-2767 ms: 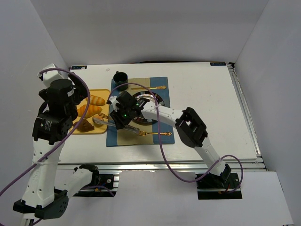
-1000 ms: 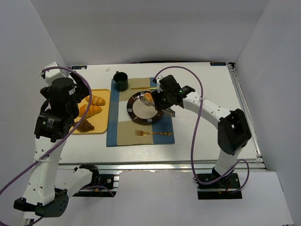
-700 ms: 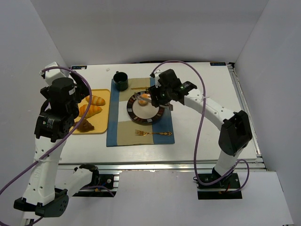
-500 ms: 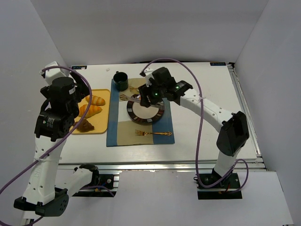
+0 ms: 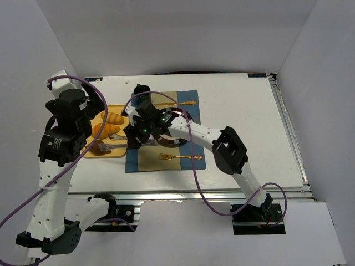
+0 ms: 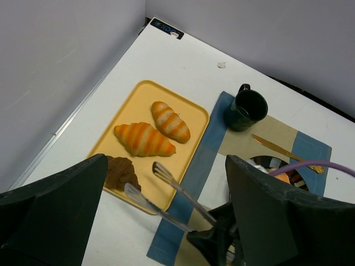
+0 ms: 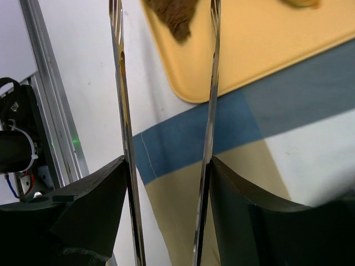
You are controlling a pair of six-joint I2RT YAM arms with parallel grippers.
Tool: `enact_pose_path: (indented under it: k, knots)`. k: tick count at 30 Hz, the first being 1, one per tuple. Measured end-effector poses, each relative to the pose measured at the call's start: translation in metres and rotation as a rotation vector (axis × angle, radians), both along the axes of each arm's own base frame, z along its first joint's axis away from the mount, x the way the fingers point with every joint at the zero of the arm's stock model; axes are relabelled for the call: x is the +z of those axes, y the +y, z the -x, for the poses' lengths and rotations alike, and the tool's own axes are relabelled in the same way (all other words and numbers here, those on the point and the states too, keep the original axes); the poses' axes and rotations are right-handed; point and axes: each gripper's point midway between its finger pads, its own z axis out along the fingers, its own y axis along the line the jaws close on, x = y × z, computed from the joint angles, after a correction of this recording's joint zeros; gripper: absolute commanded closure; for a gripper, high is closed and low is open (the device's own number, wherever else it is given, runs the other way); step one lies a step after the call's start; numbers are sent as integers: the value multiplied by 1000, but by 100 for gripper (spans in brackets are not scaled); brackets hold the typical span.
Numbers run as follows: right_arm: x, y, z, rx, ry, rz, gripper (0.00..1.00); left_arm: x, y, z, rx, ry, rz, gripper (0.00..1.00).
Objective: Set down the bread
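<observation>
My right gripper lowers the spread tongs around the chunk's end facing the placemat next and closes on their handles. The tongs' empty tips still hang above the tray (image 5: 112, 156).
The dark brown chunk (image 5: 100, 148) lies at the near corner of the yellow tray (image 5: 112, 156); it also shows in the left wrist view (image 6: 119, 172) and the right wrist view (image 7: 176, 14). The pale-golden bun (image 6: 283, 178) lies on the dark-rimmed plate (image 6: 266, 162), mostly hidden by the right arm. My right gripper (image 5: 136, 138) holds metal tongs (image 6: 166, 183). The tongs are spread open and empty, with their tips on either side of the chunk's right end. My left gripper (image 6: 166, 221) is open and empty, high above the tray.
Two golden croissants (image 6: 171, 121) (image 6: 144, 138) lie on the tray. A dark mug (image 5: 141, 91) stands at the far corner of the blue and tan placemat (image 5: 191, 149). A gold knife (image 5: 177, 103) and a gold fork (image 5: 180, 157) lie on the placemat.
The right arm carried the bun in the tongs to the plate and left it there. It then swung left, and the open tongs now reach the tray by the dark chunk. The left arm stayed.
</observation>
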Motion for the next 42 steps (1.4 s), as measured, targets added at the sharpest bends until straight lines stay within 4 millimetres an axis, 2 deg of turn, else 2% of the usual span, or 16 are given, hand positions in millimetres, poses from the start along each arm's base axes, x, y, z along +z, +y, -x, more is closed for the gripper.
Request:
enact_pose_path:
  k: [3, 6, 15, 21, 24, 25, 27, 28, 31, 37, 42]
  knots:
    - [-20, 11, 11, 33, 18, 18, 36, 1, 0, 0, -1, 1, -2, 2]
    - [-31, 17, 13, 52, 15, 25, 36, 0, 0, 0, -2, 1, -2, 2]
    - [-33, 27, 6, 65, -16, 4, 35, -1, 0, 1, -5, 8, -2, 2]
    - [-56, 29, 6, 73, -7, 31, 36, -3, 0, 1, -5, 13, -3, 2]
    - [-70, 28, 8, 77, 3, 51, 44, -5, 0, 2, -5, 18, -5, 2]
    - [-72, 29, 8, 78, 4, 55, 51, -6, 0, 2, -5, 22, -6, 2]
    - [-77, 28, 9, 81, 6, 63, 57, -8, 0, 3, -5, 27, -7, 2]
    - [-78, 29, 10, 82, 6, 65, 65, -8, 0, 4, -5, 28, -7, 2]
    - [-76, 30, 10, 84, 3, 61, 76, -10, 1, 5, -5, 33, -9, 2]
    - [-67, 34, 7, 73, -6, 48, 80, -13, 2, 8, -6, 43, -15, 2]
    - [-46, 36, 7, 46, 4, 22, 81, -12, 2, 8, -8, 44, -23, 2]
